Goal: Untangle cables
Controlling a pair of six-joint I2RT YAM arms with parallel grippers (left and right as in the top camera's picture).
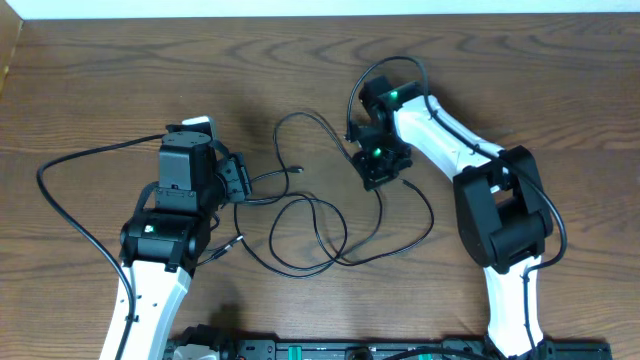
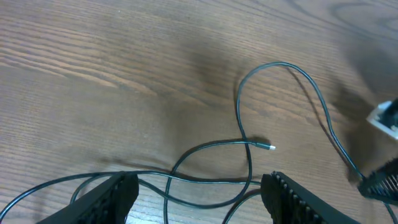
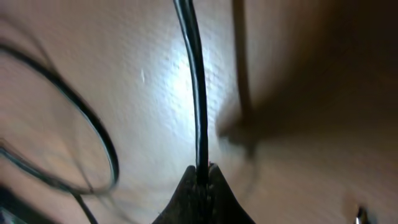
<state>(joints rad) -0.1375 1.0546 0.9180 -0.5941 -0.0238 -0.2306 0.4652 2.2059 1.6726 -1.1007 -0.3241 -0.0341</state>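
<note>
The cable pinched in my right gripper still loops into the tangle, so I should pull it up, outward and to the right in the overhead view and let it go over bare tabletop.
Thin black cables point(image 1: 310, 225) lie in loose overlapping loops on the wood table between the arms. My left gripper point(image 1: 240, 180) is open at the left edge of the tangle; in the left wrist view its fingers point(image 2: 199, 199) straddle crossing strands point(image 2: 205, 180), and a small plug tip point(image 2: 271, 147) lies ahead. My right gripper point(image 1: 378, 172) points down at the tangle's right side and is shut on one black cable point(image 3: 194, 93), pinched between the fingertips point(image 3: 202, 173). No white cable shows.
A thicker black lead runs along the right arm and loops over the right arm's wrist point(image 1: 395, 70). The table's far edge point(image 1: 320, 12) runs along the top. A rail point(image 1: 330, 350) lies at the front.
</note>
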